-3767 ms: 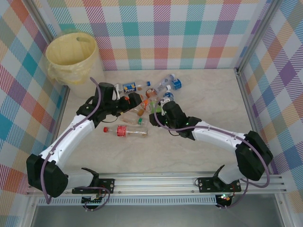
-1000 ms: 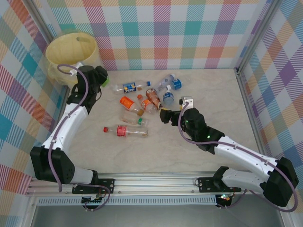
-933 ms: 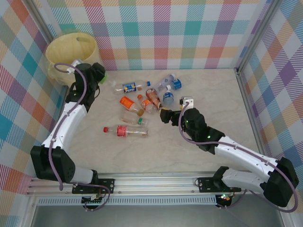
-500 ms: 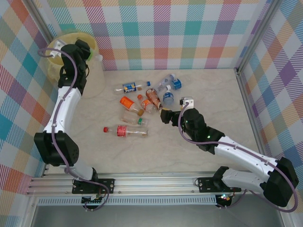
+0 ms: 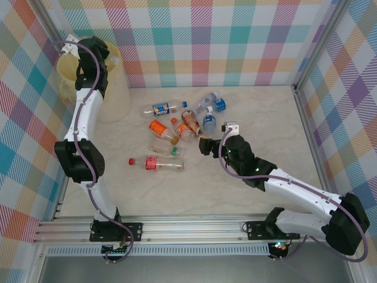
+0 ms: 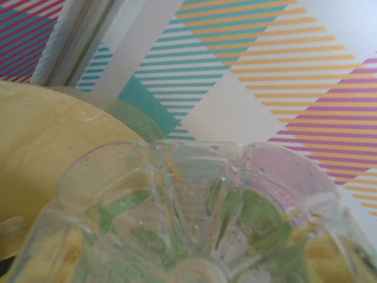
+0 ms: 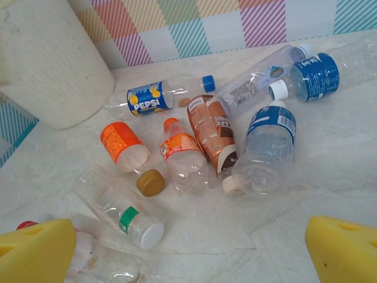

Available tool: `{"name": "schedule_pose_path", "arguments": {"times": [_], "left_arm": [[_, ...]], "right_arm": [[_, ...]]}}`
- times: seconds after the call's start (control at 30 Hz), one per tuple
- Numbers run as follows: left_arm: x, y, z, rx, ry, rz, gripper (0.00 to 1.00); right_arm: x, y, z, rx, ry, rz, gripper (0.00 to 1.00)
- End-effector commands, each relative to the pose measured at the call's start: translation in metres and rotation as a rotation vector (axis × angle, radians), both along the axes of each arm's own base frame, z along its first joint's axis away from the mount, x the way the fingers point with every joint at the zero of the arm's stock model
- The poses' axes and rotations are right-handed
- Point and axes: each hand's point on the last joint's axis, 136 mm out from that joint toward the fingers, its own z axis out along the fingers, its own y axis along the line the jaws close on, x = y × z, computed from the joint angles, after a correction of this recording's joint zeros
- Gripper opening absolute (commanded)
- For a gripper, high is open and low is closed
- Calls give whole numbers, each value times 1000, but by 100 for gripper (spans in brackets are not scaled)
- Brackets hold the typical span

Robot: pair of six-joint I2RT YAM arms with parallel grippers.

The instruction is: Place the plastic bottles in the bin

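I will lower my left gripper toward the bin [image 6: 41, 147] and then open it to let go of the green-labelled bottle, because the bin's opening is below the gripper.
The bin [image 5: 115, 82] stands at the far left corner, and its yellow liner [image 6: 41, 147] lies under my left gripper [image 5: 69, 48]. That gripper is shut on a clear plastic bottle [image 6: 194, 218] with a green label. The bottle's base faces the camera and hides the fingers. Several bottles lie mid-table: a Pepsi one [image 7: 147, 97], an orange-labelled one [image 7: 121, 144], a brown-labelled one [image 7: 212, 132], a blue-labelled one [image 7: 268, 147] and a red-labelled one [image 5: 156, 163]. My right gripper [image 7: 188, 253] hovers open just in front of them, holding nothing.
Plaid walls with metal corner posts [image 5: 303, 76] enclose the table. A metal rail [image 5: 194, 227] runs along the near edge. Bare marble [image 5: 265, 124] lies right of the bottles. The bin's pale wall [image 7: 53, 59] rises beside the Pepsi bottle.
My left arm has swung up and left, from beside the bin to above its rim, carrying the bottle. The right arm has barely moved, and the table bottles are where they were.
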Motion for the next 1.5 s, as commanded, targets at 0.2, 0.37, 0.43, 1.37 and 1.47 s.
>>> {"name": "schedule_pose_path", "arguments": {"times": [0.2, 0.37, 0.43, 1.37, 1.47], "left_arm": [[16, 35, -24, 42, 106, 73, 51], [30, 34, -33, 28, 132, 33, 51], [34, 28, -45, 4, 172, -7, 51], [33, -24, -27, -62, 191, -301, 100], [17, -26, -20, -47, 223, -297, 100]], "right_arm": [[6, 5, 5, -14, 5, -1, 100], [8, 8, 2, -22, 12, 6, 100], [8, 9, 2, -23, 13, 10, 100], [10, 13, -8, -9, 74, -6, 100], [10, 8, -10, -6, 81, -34, 100]]}}
